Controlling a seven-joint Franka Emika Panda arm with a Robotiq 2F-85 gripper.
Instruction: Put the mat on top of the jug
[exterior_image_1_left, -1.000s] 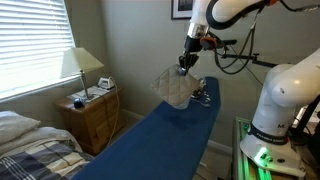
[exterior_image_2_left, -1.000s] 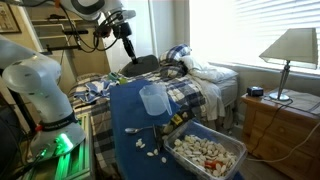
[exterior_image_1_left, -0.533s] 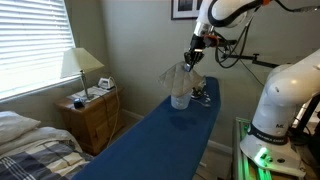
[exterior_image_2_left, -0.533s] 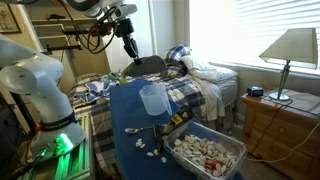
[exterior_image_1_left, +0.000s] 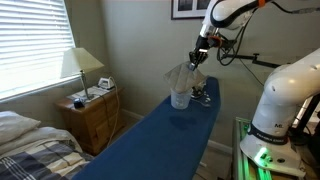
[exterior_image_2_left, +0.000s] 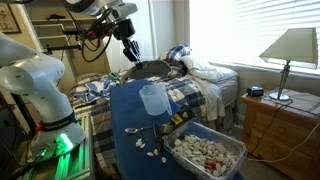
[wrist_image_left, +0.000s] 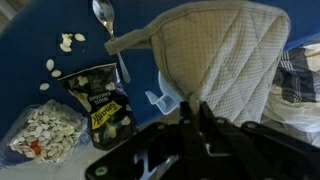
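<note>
The jug stands below my gripper, under the hanging mat, so my gripper lowers toward the jug's open top (exterior_image_2_left: 155, 89) next. The mat (exterior_image_2_left: 150, 68) then comes free over it.
The mat (wrist_image_left: 225, 60) is a beige quilted pad that hangs from my gripper (wrist_image_left: 195, 112), which is shut on its edge. In both exterior views the gripper (exterior_image_1_left: 198, 55) (exterior_image_2_left: 130, 52) holds the mat (exterior_image_1_left: 184, 74) (exterior_image_2_left: 150, 68) in the air. The mat's lower edge is just above the jug. The jug (exterior_image_1_left: 181, 97) (exterior_image_2_left: 153, 100) is clear and stands upright on the blue board. In the wrist view only the jug's clear handle (wrist_image_left: 158, 99) shows beside the mat; the rest is hidden under it.
A long blue board (exterior_image_1_left: 150, 140) carries the jug. Near it lie a spoon (wrist_image_left: 105, 15), a dark snack bag (wrist_image_left: 102, 100), loose seeds (wrist_image_left: 65, 42) and a tray of pale seeds (exterior_image_2_left: 205, 155). A nightstand with a lamp (exterior_image_1_left: 85, 100) and a bed (exterior_image_2_left: 195, 70) stand beside the board.
My gripper has carried the mat farther along the board. The jug, mostly covered by the mat in exterior view 1 a second ago, now shows more below it.
</note>
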